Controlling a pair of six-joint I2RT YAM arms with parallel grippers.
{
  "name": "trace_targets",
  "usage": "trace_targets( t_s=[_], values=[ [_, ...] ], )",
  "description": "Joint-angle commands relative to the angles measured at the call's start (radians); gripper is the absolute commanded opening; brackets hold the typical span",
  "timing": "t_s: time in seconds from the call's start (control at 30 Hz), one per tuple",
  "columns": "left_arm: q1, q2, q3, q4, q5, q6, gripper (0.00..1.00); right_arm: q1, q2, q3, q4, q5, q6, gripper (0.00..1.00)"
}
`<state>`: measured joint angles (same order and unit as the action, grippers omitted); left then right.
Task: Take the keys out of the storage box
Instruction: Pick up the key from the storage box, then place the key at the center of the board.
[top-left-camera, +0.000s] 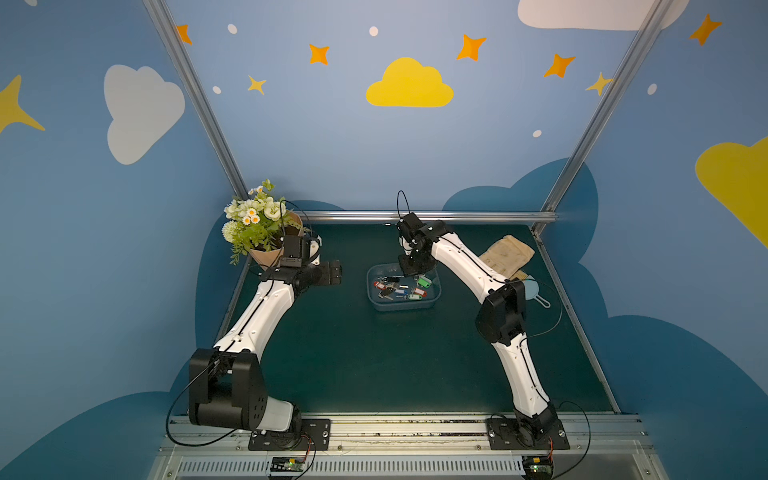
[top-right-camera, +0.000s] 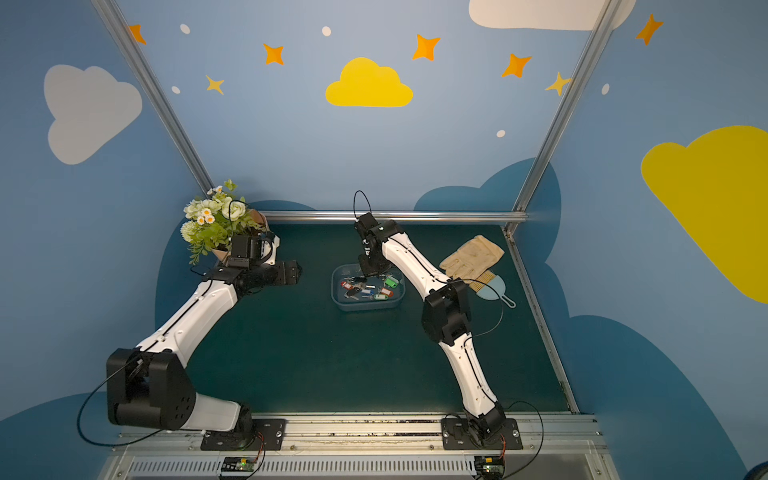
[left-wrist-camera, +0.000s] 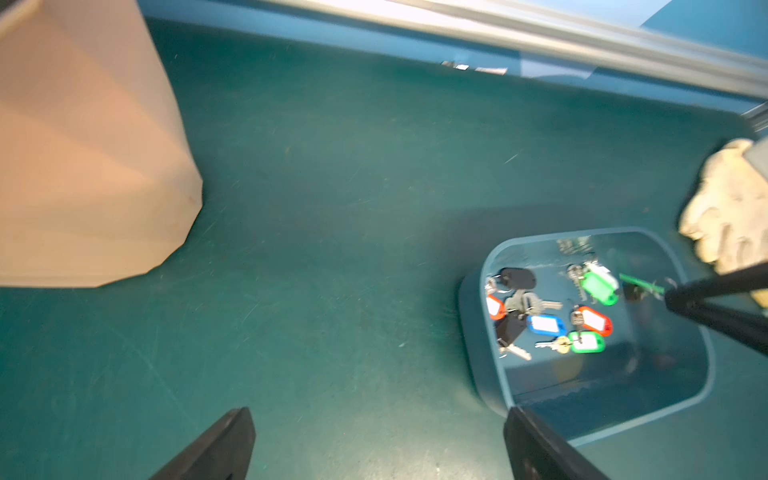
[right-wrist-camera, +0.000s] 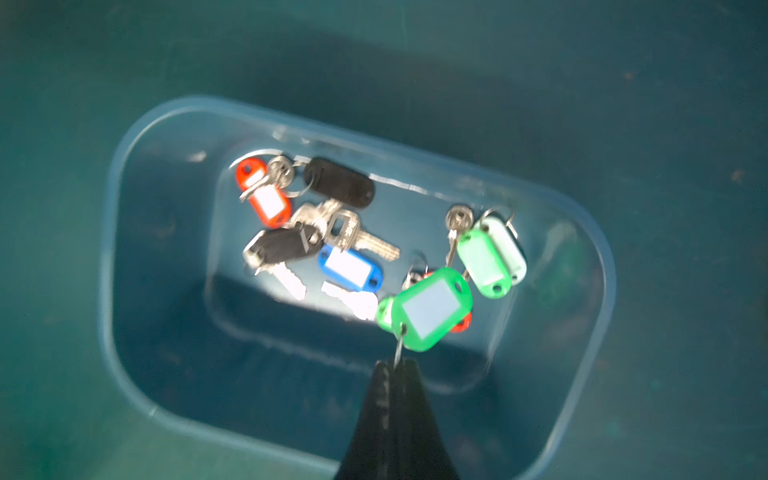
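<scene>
My right gripper will next pull the ring back, lower it and let it go, because bare green mat lies back and below, past the box's near corner.
The storage box is a shallow translucent blue tub on the green mat. Several keys with red, blue, black, green and pale mint tags lie in it. My right gripper hangs over the box, shut on the metal ring of a green-tagged key. That tag dangles above the others. My left gripper is open and empty, left of the box and well apart from it.
A peach flower pot with white flowers stands at the back left, just behind my left wrist. A beige glove and a pale blue hand brush lie at the right. A metal rail closes the back edge.
</scene>
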<state>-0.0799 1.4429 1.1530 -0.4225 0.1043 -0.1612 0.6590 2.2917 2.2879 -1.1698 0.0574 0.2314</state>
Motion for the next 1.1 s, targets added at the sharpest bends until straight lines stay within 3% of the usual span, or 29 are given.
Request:
trace_targets(
  t_s=[0.0,0.4,0.57,0.8,1.07],
  values=[
    [-0.013,0.014,0.069,0.011,0.093,-0.008,1.0,0.0,-0.175,-0.121,-0.006,-0.048,-0.034,0.0],
    [-0.208,0.18,0.261,-0.018,0.167,-0.028,1.0,-0.048,-0.739,-0.819,0.154,-0.012,0.019,0.0],
    [-0.278,0.255,0.314,-0.026,0.181,-0.053,1.0,-0.03,-0.89,-1.039,0.247,-0.109,0.006,0.0],
    [-0.334,0.314,0.361,-0.079,0.148,-0.051,1.0,0.003,-0.902,-1.227,0.405,-0.243,0.016,0.0],
    [-0.357,0.353,0.362,-0.095,0.14,-0.074,1.0,0.045,-0.712,-1.159,0.496,-0.289,-0.034,0.0]
  ],
)
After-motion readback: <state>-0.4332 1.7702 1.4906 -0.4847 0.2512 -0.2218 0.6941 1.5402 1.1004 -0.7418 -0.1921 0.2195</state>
